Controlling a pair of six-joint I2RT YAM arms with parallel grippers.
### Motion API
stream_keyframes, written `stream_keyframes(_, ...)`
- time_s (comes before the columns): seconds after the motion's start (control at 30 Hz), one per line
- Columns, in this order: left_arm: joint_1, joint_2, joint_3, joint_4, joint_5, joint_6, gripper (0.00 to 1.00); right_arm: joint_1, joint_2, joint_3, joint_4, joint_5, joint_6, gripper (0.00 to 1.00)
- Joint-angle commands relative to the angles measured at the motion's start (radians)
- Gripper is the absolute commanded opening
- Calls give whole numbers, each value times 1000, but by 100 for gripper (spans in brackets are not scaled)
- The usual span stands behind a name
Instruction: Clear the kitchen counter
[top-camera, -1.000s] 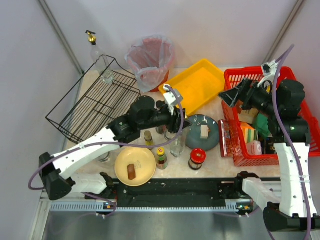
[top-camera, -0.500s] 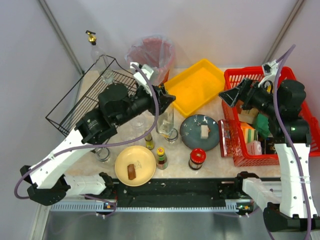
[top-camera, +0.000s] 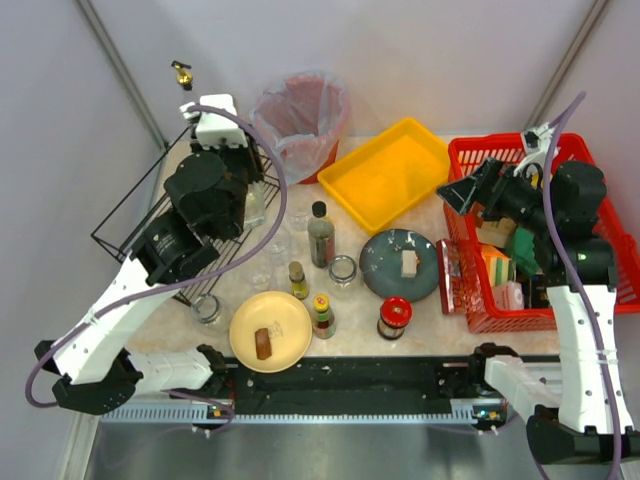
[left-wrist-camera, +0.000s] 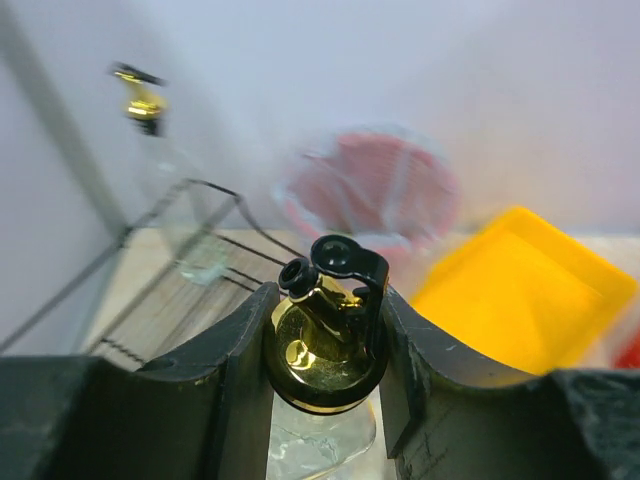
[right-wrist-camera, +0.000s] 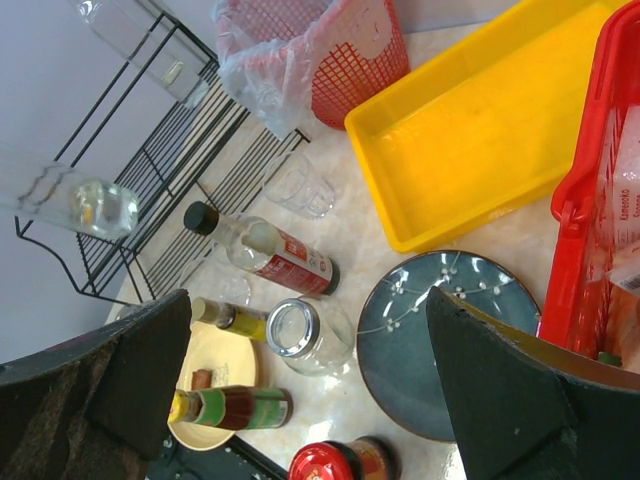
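Note:
I should next move my left gripper outward and lower the held bottle onto the rack, beside the second gold-topped bottle, already standing in the rack's far corner.
The kitchen counter is pale marble and holds several items. My left gripper is shut on the gold cap of a clear glass dispenser bottle and holds it over the black wire rack. In the left wrist view the left gripper clamps the cap on both sides. The bottle's glass body shows in the right wrist view. My right gripper is open and empty, above the far left corner of the red basket. In its own view the right gripper hangs over the counter.
On the counter: a black-capped bottle, a glass jar, a blue plate, a red-lidded jar, two small sauce bottles, a yellow plate, drinking glasses. A yellow tray and bagged red bin stand behind. A second gold-topped bottle stands in the rack's far corner.
My left arm has swung from the middle of the counter back and left to above the wire rack, carrying the glass bottle. The right arm has not moved.

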Motion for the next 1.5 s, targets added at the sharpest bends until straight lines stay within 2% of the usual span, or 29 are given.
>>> stream_keyframes(0.0,82,-12,38,326,-260,203,0,-7,-10,-7,51,4,12,98)
stream_keyframes(0.13,228,14,103,337,-238,190,0,-7,-7,-13,52,10,11,98)
stream_keyframes(0.17,249,20,107,369,-240,216,0,-7,-7,-13,54,12,11,98)
stream_keyframes(0.27,304,34,57,599,-272,372,0,-7,-7,-16,58,7,12,98)
stream_keyframes(0.4,415,80,107,629,-255,349,0,-7,0,-25,68,4,17,98)
stream_keyframes(0.5,495,115,141,595,-229,276,0,-7,7,-25,69,0,20,98)
stream_keyframes(0.7,692,198,227,402,-110,-23,0,-7,23,-13,77,6,17,98)
stream_keyframes(0.83,778,223,196,420,-16,-115,0,-7,40,-4,81,12,15,98)
stream_keyframes(1.03,828,270,184,419,30,-169,0,-7,56,-2,95,20,15,98)
stream_keyframes(1.47,860,352,156,446,65,-158,0,-7,85,-17,118,39,12,98)
